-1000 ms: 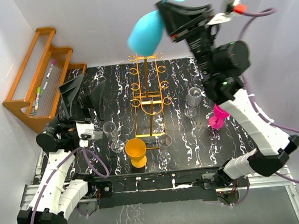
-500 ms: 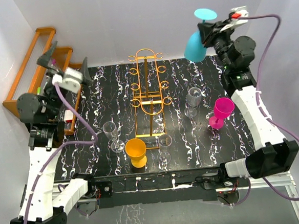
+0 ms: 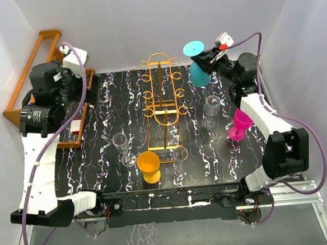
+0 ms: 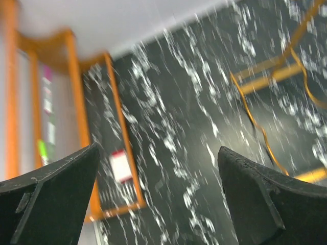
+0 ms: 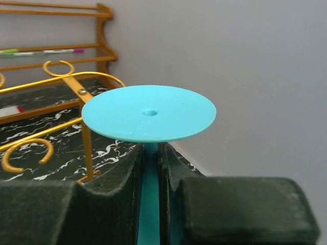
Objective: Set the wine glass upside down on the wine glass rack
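My right gripper moves to the left in the top view next, lowers the wine glass's foot onto the rack's nearest far-end loop [image 3: 173, 60], which is empty, and releases.
The wine glass [image 3: 198, 67] is cyan plastic, held upside down with its round foot [image 3: 193, 47] on top. My right gripper [image 3: 209, 57] is shut on its stem and holds it in the air, just right of the top of the golden wire rack [image 3: 161, 94]. In the right wrist view the foot [image 5: 148, 113] sits above my fingers [image 5: 115, 194], the stem is pinched in my right gripper [image 5: 149, 168], and the rack's loops [image 5: 66, 81] lie to the left. My left gripper [image 4: 158, 204] is open and empty, high over the table's left side.
Clear glasses [image 3: 120, 142] [image 3: 180, 155] [image 3: 211, 105], an orange cup [image 3: 148, 164] and a pink glass [image 3: 242, 121] stand around the rack. A brown wooden shelf [image 3: 42, 80] with pens leans at the back left; it also shows in the left wrist view [image 4: 76, 102].
My right arm came down from high near the camera, carrying the cyan glass to beside the rack's top. My left arm rose and swung up to the far left.
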### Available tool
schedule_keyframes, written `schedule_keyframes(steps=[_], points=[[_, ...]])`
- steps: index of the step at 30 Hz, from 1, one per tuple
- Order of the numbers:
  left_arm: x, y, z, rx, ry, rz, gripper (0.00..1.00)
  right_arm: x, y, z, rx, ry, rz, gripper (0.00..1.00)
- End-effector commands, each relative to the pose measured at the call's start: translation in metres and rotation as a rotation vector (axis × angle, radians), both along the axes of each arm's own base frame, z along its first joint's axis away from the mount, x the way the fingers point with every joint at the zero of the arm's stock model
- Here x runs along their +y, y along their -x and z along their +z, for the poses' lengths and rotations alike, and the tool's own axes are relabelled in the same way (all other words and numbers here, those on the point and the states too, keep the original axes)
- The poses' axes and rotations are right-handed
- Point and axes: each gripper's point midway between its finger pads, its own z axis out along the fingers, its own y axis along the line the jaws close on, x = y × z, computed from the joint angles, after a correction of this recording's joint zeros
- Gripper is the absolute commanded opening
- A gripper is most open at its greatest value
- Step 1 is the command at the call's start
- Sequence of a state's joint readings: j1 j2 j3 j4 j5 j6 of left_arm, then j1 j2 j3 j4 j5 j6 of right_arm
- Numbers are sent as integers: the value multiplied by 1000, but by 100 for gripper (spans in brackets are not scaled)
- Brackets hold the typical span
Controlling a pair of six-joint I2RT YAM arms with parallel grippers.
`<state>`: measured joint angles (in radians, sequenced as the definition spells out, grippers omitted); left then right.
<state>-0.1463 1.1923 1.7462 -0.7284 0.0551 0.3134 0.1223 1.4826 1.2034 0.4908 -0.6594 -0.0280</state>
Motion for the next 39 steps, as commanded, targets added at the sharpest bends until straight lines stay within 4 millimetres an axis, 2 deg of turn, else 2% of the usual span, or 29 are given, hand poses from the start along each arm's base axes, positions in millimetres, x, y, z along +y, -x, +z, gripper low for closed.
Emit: schedule_keyframes(steps=[1, 8, 13, 18, 27, 32, 34, 39], points=[[-11, 49, -72, 371, 28, -78, 97, 23, 22, 31, -222, 38, 194, 8], [-22, 68, -116, 575, 55, -163, 97, 35, 23, 23, -225, 35, 297, 8], [-35, 75, -130, 652, 91, -228, 97, 37, 12, 14, -209, 61, 311, 8], [-38, 76, -147, 712, 107, -237, 97, 40, 3, 3, -191, 68, 319, 8], [-39, 72, -156, 726, 113, -230, 97, 48, -11, -9, -155, 84, 325, 8], [-41, 74, -163, 746, 117, -250, 97, 53, -13, -4, -165, 83, 335, 8], [-41, 74, -167, 757, 116, -248, 97, 57, -18, -16, -140, 81, 348, 8], [-39, 73, -175, 767, 111, -234, 97, 67, -16, -22, -134, 87, 381, 8]])
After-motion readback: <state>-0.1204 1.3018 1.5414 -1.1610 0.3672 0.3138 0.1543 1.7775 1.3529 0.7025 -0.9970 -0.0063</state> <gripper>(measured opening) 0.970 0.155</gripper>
